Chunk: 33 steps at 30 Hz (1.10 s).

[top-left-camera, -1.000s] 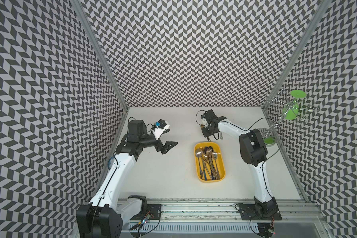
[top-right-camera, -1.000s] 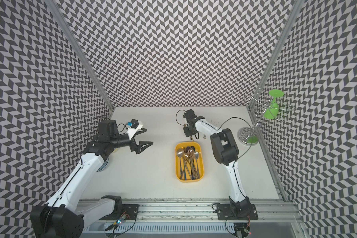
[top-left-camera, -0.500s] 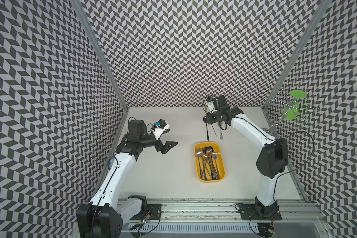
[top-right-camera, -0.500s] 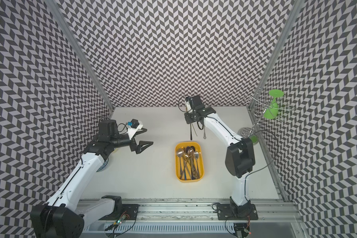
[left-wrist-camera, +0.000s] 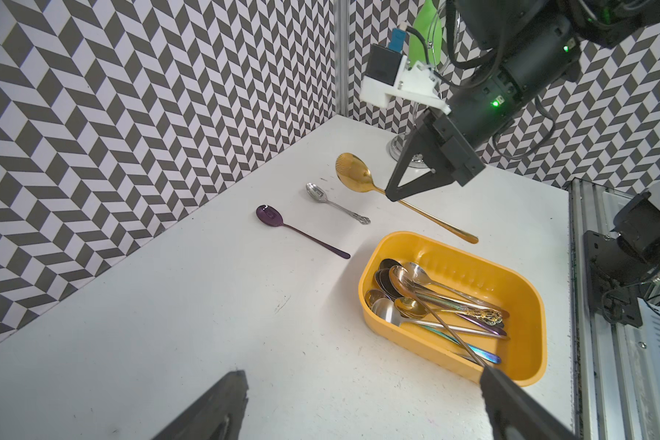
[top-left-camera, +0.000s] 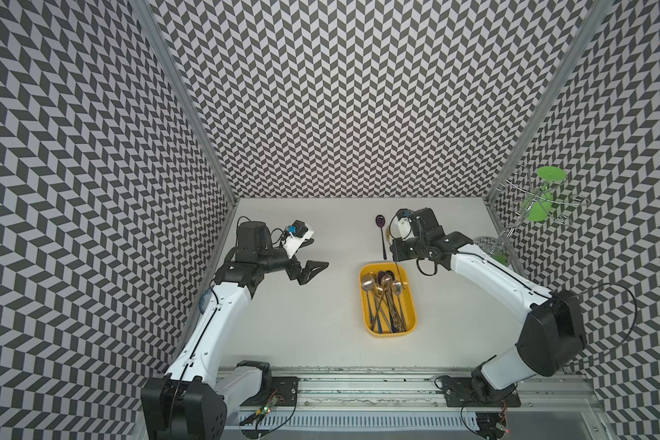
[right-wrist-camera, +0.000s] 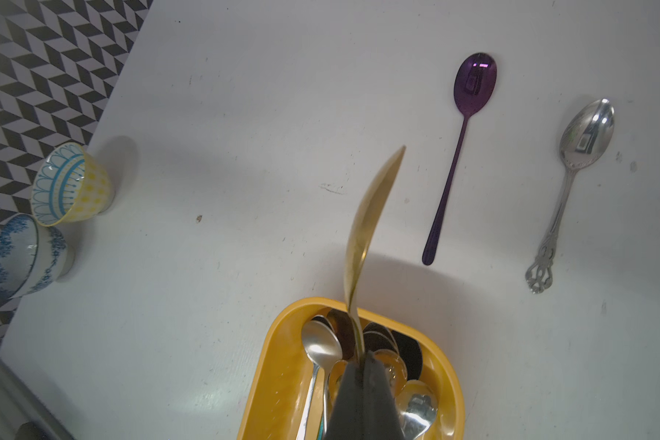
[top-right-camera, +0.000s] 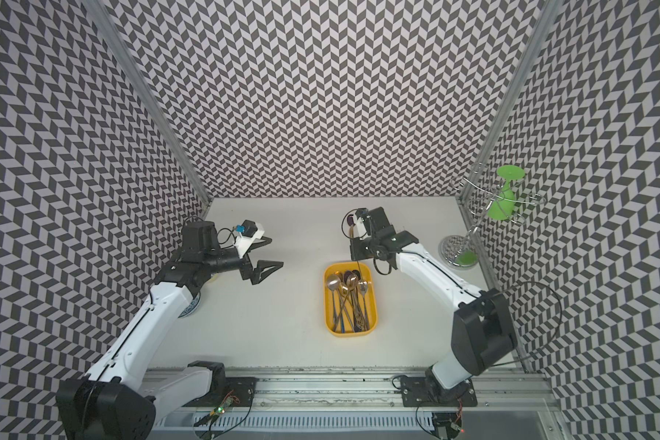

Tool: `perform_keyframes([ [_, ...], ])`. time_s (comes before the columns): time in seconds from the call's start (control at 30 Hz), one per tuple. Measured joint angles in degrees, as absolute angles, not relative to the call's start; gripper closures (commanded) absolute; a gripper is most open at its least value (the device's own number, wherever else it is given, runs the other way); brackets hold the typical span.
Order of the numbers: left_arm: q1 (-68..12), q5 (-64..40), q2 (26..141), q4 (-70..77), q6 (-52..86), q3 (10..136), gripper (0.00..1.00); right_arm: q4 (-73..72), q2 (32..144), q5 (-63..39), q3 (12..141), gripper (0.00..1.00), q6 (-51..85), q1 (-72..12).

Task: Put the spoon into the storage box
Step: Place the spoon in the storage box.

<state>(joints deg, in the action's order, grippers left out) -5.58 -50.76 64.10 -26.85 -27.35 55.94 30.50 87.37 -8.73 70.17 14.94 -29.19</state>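
The robot's right gripper needs to move back and down next and release the gold spoon over the box's spoons, since the spoon's bowl is still out past the box's far rim.
My right gripper (right-wrist-camera: 361, 358) is shut on the handle of a gold spoon (left-wrist-camera: 353, 175), holding it in the air over the far end of the yellow storage box (top-left-camera: 366, 304). The spoon's bowl (right-wrist-camera: 374, 213) points away from the box, and its handle slants down over the rim (left-wrist-camera: 454, 244). Several spoons lie inside the box. A purple spoon (top-left-camera: 380, 221) and a silver spoon (left-wrist-camera: 315, 190) lie on the table beyond it. My left gripper (top-left-camera: 309, 255) hangs open and empty to the left of the box, well apart from it.
Two patterned bowls (right-wrist-camera: 69, 183) (right-wrist-camera: 23, 255) stand by the left wall, under my left arm. A wire rack holding a green glass (top-left-camera: 542, 198) stands at the far right wall. A metal rail (top-left-camera: 359, 384) runs along the table's front edge.
My right arm has folded and carried the gold spoon up off the table and toward the box's far end. The left arm has stayed still and open.
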Motion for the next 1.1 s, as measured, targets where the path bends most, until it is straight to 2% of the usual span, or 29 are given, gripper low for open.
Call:
perform_keyframes([
  [0.4, -5.6, -50.8, 64.1, -26.8, -27.4, 55.9, 0.01, 17.9, 78.7, -15.0, 51.0, 1.0, 27.4, -33.1],
  [1.0, -5.6, -50.9, 64.1, -26.7, -27.4, 55.9, 0.01, 3.8, 78.9, -18.9, 40.9, 1.0, 37.3, -38.2],
  [1.07, -5.6, -50.9, 64.1, -26.7, -27.4, 55.9, 0.01, 2.8, 79.0, -19.1, 40.6, 0.96, 37.8, -38.6],
  [1.1, -5.6, -50.9, 64.1, -26.7, -27.4, 55.9, 0.01, 2.6, 79.3, -19.2, 40.6, 0.91, 37.9, -38.7],
])
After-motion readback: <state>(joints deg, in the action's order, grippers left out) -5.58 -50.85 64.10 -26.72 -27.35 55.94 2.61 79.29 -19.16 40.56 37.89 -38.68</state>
